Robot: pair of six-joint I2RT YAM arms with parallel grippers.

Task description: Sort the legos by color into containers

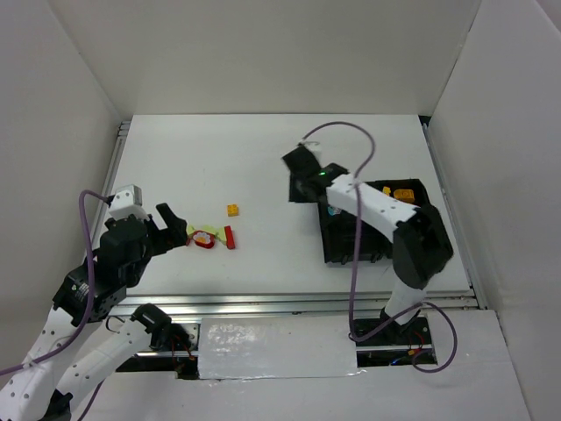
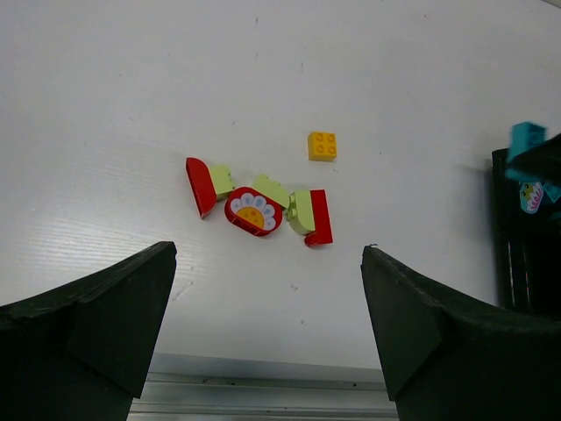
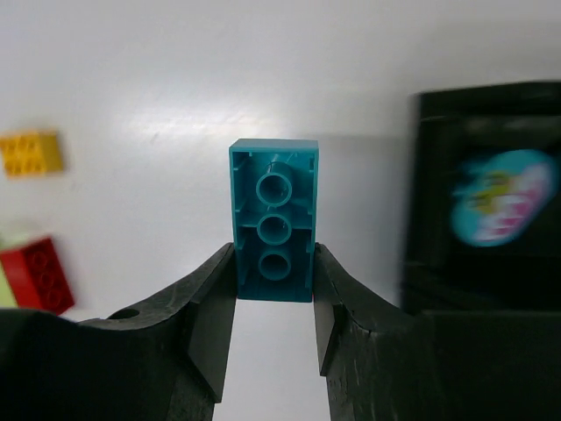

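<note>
A matching color already lies in the section of the black tray with the printed cyan lego (image 1: 335, 211), so I will move my right gripper to the right in the top view, over that section, to let go there.
My right gripper (image 3: 273, 274) is shut on a cyan blue lego (image 3: 273, 219) and holds it above the white table, just left of the black tray (image 3: 491, 114). In the top view this gripper (image 1: 301, 172) hovers at the tray's (image 1: 342, 247) far left corner. My left gripper (image 2: 267, 254) is open and empty, a little short of a cluster of legos: a red half-round with green (image 2: 206, 184), a red flower-print one (image 2: 254, 210) and a green and red pair (image 2: 311, 216). A yellow lego (image 2: 322, 146) lies beyond them. In the top view the left gripper (image 1: 173, 224) is left of the cluster (image 1: 210, 237).
The tray holds yellow-orange legos (image 1: 403, 194) in its far right compartment and a printed cyan one (image 3: 504, 206) in a left compartment. White walls enclose the table on three sides. A metal rail (image 2: 263, 395) runs along the near edge.
</note>
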